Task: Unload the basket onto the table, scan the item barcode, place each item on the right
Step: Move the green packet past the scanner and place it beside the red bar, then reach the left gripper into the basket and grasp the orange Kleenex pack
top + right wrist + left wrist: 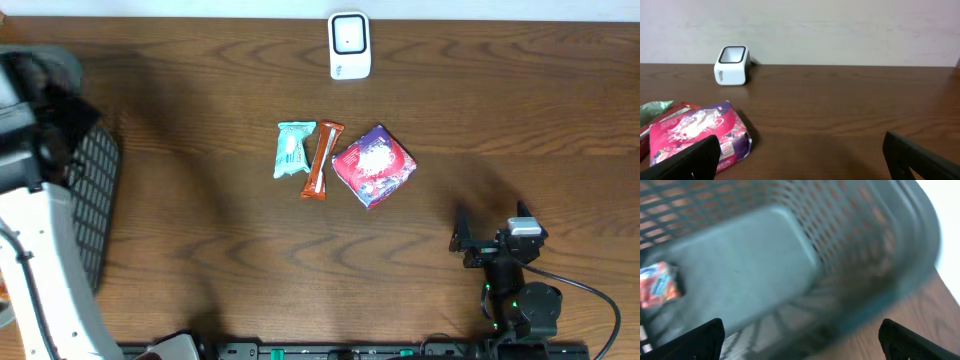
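Note:
My left gripper draws back and lowers onto the red-orange packet [657, 286] in the basket next, since that lies below it and back toward my base.
Three items lie mid-table: a teal packet [294, 149], an orange bar [322, 160] and a pink and purple pack [373, 165]. The white scanner [349, 45] stands at the far edge, also seen as the scanner [732, 65] in the right wrist view. My right gripper [802, 161] is open and empty, low over the wood, right of the pink pack [697, 132]. My left gripper [802, 342] is open and empty above the grey basket [865, 255]. A red-orange packet [657, 286] lies inside that basket. The left wrist view is blurred.
The dark mesh basket [95, 200] sits at the table's left edge under my left arm. The right arm [520, 300] rises from the near right edge. Bare brown wood lies between the items and the scanner.

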### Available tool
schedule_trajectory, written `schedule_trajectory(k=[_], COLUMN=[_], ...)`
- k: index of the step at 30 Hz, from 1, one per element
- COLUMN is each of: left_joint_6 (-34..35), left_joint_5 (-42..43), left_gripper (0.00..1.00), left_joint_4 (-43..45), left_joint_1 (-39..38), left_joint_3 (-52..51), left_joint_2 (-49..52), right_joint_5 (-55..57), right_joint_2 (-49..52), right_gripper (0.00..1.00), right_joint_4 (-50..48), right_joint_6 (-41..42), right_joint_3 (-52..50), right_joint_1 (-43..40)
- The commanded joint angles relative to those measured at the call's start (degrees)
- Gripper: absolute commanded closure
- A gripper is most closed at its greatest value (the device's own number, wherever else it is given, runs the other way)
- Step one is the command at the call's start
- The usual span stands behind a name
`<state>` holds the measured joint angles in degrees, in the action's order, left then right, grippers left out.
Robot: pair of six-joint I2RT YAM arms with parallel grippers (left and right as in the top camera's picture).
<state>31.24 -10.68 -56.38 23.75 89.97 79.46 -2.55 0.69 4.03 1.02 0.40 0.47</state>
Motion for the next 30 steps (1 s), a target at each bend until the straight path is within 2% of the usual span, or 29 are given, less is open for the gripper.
schedule_trajectory(k=[1,5,12,17,21,30], left_joint_6=[2.27,3.21,10.93,11.08,13.68,15.54], left_joint_5=[1.64,0.63,-9.05,-10.43,-17.14,-17.16], left_gripper=[0.02,0.02,0.02,0.02,0.02,0.02], left_joint_4=[0.66,1.53,-1.2,-3.67,-8.68,-11.54], left_joint_1=[3.74,7.06,14.01,18.43,21.75,27.5], left_joint_3=[1.29,1.29,-0.26,-1.6,-1.62,-1.64], left_joint_2=[-0.07,0.07,3.93,11.54,19.32,32.24], right_joint_5=[0.28,0.28,0.28,0.28,0.28,0.28], right_joint_2=[-0.31,-0.31,-0.31,-0.31,-0.31,-0.31], right_gripper=[0.01,0.01,0.01,0.01,0.01,0.01], right_joint_4=[0.24,0.24,0.24,0.24,0.24,0.24], right_joint_6=[0.61,0.61,0.61,0.61,0.61,0.61], right_joint_3=[-0.07,-0.07,-0.07,-0.07,-0.07,-0.07], right_joint_1=[0.37,0.37,0.37,0.37,0.37,0.37])
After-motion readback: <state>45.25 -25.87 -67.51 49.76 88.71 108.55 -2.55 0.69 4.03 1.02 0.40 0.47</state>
